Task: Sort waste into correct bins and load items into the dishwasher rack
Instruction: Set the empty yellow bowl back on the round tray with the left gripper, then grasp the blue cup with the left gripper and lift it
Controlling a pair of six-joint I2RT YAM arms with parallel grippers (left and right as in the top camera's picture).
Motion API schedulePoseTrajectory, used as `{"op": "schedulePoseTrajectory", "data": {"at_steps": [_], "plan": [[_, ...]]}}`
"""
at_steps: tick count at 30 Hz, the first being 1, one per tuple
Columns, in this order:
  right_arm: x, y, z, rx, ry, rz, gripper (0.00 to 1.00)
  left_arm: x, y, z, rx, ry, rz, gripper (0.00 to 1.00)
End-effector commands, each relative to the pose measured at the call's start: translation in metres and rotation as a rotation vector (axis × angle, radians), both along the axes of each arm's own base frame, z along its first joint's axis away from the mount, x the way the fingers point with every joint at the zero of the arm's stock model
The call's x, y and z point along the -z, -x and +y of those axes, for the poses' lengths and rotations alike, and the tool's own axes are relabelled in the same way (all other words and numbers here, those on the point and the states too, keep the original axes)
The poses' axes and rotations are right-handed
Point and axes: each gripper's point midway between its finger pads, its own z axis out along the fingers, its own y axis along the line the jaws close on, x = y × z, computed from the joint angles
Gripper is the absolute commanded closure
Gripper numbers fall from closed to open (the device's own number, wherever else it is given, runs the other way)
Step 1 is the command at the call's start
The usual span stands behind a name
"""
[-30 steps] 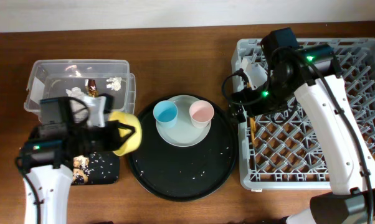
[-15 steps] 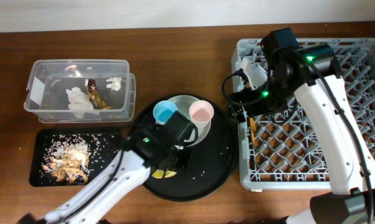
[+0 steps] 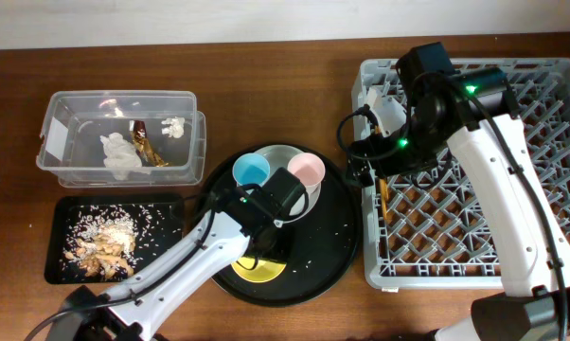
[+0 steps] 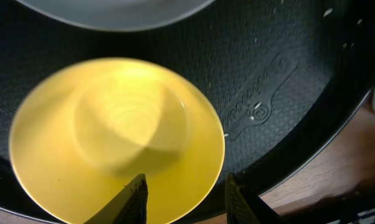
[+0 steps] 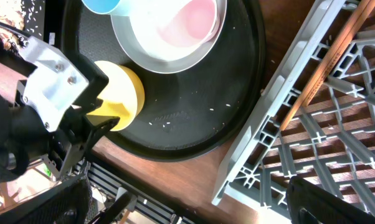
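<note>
The blue cup stands outward, so the left gripper will next bring its open fingers outward onto the cup's tub-side rim [image 3: 236, 170], clear of the pink cup [image 3: 306, 171].
The yellow bowl [image 3: 257, 269] rests on the round black tray [image 3: 328, 246]. My left gripper [image 3: 263, 248] hangs over it, open, with one finger over the bowl [image 4: 113, 137] and one outside its rim [image 4: 184, 186]. The blue cup [image 3: 251, 170] and pink cup [image 3: 306, 171] stand on the grey plate [image 3: 280, 154]. Tissue [image 3: 119, 152] and foil wrapper [image 3: 151, 147] lie in the clear tub [image 3: 58, 142]. Food scraps [image 3: 100, 242] lie on the flat black tray [image 3: 54, 265]. My right gripper [image 3: 365, 170] is open and empty [image 5: 194, 202] over the left edge of the rack [image 3: 550, 170].
A gold utensil [image 3: 382, 201] lies in the rack near its left wall and also shows in the right wrist view [image 5: 324, 62]. White crumbs are scattered on the round tray [image 5: 194, 118]. The left arm crosses the table's front left.
The left arm carried the yellow bowl from over the flat black tray to the round tray, where it now rests. Scraps now show on the flat tray. The right arm has not moved.
</note>
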Motion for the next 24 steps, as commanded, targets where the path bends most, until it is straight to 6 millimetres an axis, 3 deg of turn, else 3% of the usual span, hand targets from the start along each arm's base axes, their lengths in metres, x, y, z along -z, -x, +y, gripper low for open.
{"op": "schedulePoseTrajectory", "data": {"at_steps": [1, 3, 5, 8, 10, 16, 24], "plan": [[-0.007, 0.0, -0.001, -0.003, -0.003, -0.026, 0.02, -0.047, -0.048, 0.013, -0.11, 0.051, -0.161, 0.64], [-0.007, 0.0, -0.001, -0.003, -0.003, -0.026, 0.02, -0.074, -0.082, 0.041, -0.221, 0.038, -0.283, 0.64], [-0.007, 0.0, -0.001, -0.003, -0.003, -0.026, 0.02, -0.082, -0.116, 0.085, -0.362, -0.022, -0.382, 0.63], [-0.007, 0.0, -0.001, -0.003, -0.003, -0.026, 0.02, -0.093, -0.147, 0.11, -0.468, 0.011, -0.471, 0.63], [-0.007, 0.0, -0.001, -0.003, -0.003, -0.026, 0.02, -0.091, -0.153, 0.111, -0.478, 0.015, -0.482, 0.63], [-0.007, 0.0, 0.0, -0.003, -0.003, -0.026, 0.02, -0.025, -0.164, 0.089, -0.438, 0.027, -0.316, 0.64], [-0.007, 0.0, 0.0, -0.003, -0.003, -0.026, 0.02, -0.011, -0.159, 0.076, -0.411, 0.07, -0.272, 0.68]]}}
